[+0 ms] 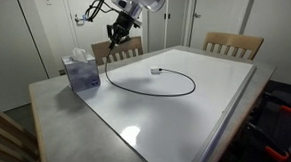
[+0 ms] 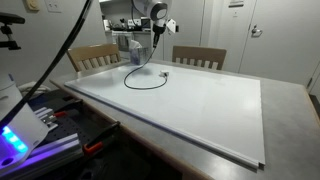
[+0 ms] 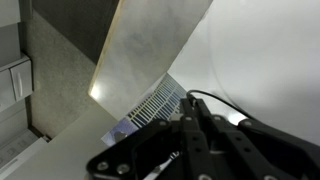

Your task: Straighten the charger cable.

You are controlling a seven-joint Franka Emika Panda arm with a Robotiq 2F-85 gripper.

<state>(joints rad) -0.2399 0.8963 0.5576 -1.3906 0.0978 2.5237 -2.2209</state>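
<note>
The white sheet beside the blue tissue box is below the shut fingers. My gripper needs to pull the cable's other end back toward my base next, and only then let go of it.
The charger cable is a thin black cord that lies in an open loop on the white tabletop sheet. Its small pale connector plug rests at one end of the loop. In both exterior views my gripper hangs above the far corner of the table, shut on the cable's other end, and the cord drops from it to the sheet. The loop, the plug and the gripper show there too. In the wrist view the cord leaves my shut fingertips.
A blue tissue box stands at the table corner under and beside the gripper, and shows in the wrist view. Wooden chairs stand along the far edge. Tools and clutter lie beside the table.
</note>
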